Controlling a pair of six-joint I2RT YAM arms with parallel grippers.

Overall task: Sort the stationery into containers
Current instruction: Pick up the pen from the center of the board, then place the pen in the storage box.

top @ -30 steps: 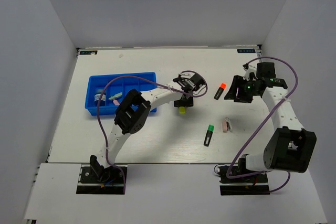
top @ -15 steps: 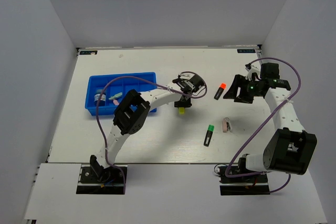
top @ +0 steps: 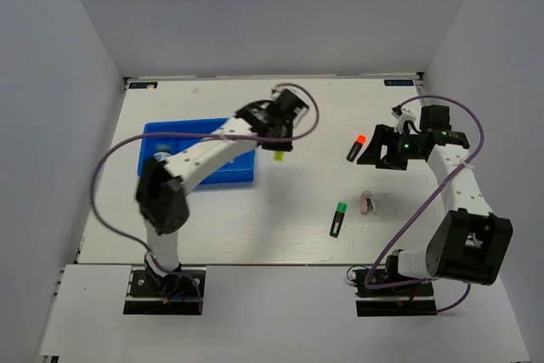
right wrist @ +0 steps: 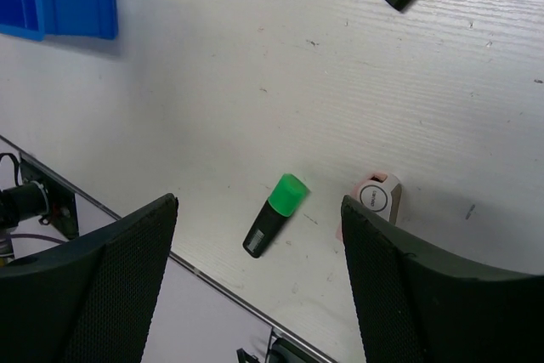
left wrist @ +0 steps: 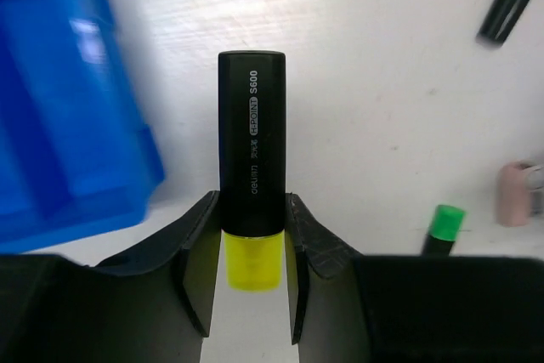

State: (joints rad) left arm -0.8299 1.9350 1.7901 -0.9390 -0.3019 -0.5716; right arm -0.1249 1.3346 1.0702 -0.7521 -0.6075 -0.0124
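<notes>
My left gripper moves to the left in the top view next, then down over the blue tray with sections and releases, as the highlighter still hangs outside it.
My left gripper (top: 280, 144) is shut on a black highlighter with a yellow cap (top: 277, 156) and holds it above the table, just right of the blue compartment tray (top: 155, 135). In the left wrist view the highlighter (left wrist: 252, 150) sits between my fingers (left wrist: 194, 261), with the tray (left wrist: 59, 125) at the left. My right gripper (top: 381, 155) is open and empty, beside the orange-capped highlighter (top: 355, 148). A green-capped highlighter (top: 337, 218) and a small pink stapler (top: 367, 202) lie on the table. The right wrist view shows the green one (right wrist: 274, 227) and the pink one (right wrist: 378, 197) below my open gripper (right wrist: 259, 286).
The tray holds a blue-white cylinder (top: 160, 159) at its left end; my left arm covers much of it. White walls stand round the table. The table's near edge (right wrist: 127, 218) shows in the right wrist view.
My left arm has swung its elbow left and carried the yellow-capped highlighter up and left, toward the tray's right end. My right gripper has shifted slightly left and stayed open.
</notes>
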